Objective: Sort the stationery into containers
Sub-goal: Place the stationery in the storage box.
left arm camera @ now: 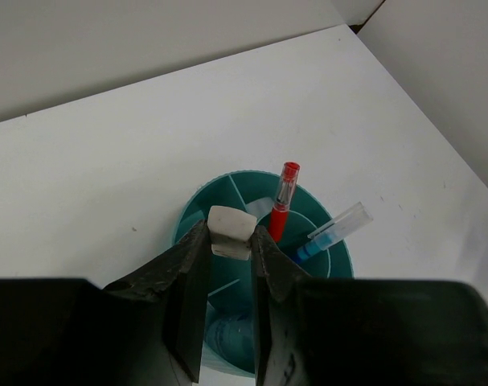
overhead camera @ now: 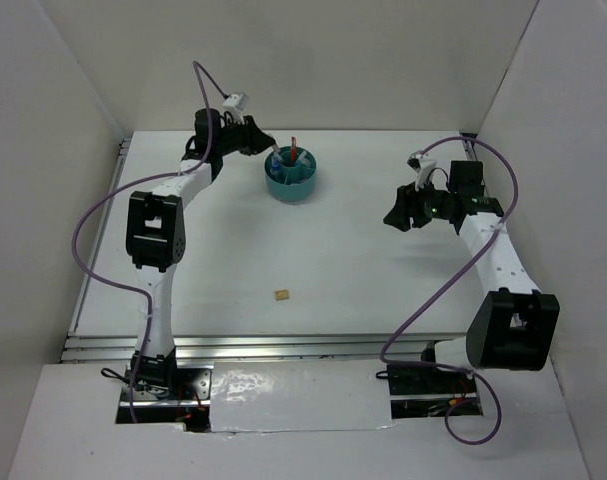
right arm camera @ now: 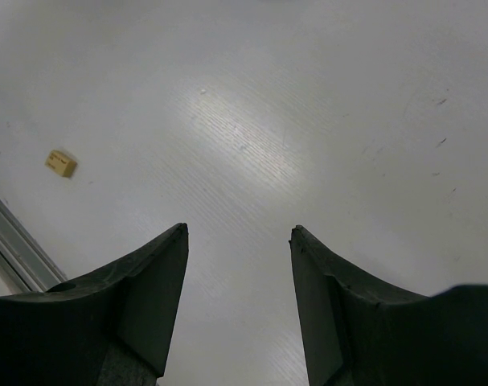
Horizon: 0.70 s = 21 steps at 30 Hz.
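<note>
My left gripper should next bring the eraser down into an outer section of the teal organiser and let go of it, since pens fill the organiser's central cup.
The round teal organiser stands at the back middle of the table, also seen from above in the left wrist view. A red pen and a blue-white pen stand in its central cup. My left gripper hovers over the organiser's outer compartments, shut on a whitish eraser. In the top view it sits at the organiser's left rim. A clear tape ring lies in a near compartment. My right gripper is open and empty above bare table. A tiny tan block lies at the front middle.
The tan block shows at the left of the right wrist view, near the metal rail at the table's front edge. White walls enclose the table on three sides. The right arm hangs over the right half.
</note>
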Motion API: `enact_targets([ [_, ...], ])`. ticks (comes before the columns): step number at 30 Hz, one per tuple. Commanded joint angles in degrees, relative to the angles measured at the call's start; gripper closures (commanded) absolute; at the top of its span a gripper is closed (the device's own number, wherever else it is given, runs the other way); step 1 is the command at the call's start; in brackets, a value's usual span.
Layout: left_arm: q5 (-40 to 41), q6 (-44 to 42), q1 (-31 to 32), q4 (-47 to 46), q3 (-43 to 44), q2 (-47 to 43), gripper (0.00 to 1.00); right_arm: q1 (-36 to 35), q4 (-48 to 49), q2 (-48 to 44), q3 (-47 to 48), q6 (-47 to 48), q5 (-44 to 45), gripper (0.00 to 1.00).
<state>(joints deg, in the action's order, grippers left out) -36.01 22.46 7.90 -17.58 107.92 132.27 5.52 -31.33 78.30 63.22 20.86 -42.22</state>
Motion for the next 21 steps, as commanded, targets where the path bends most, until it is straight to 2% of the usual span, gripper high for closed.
enact_targets([
  [1, 0.9, -2.0, -0.5, -2.4, 3.2, 0.4, 0.87, 0.5, -0.1, -0.4, -0.5, 0.3, -0.8, 0.39],
  [21, 1.6, -3.7, -0.3, 0.1, 3.3, 2.6, 0.72, 0.6, -0.2, 0.4, -0.3, 0.1, -0.9, 0.39],
])
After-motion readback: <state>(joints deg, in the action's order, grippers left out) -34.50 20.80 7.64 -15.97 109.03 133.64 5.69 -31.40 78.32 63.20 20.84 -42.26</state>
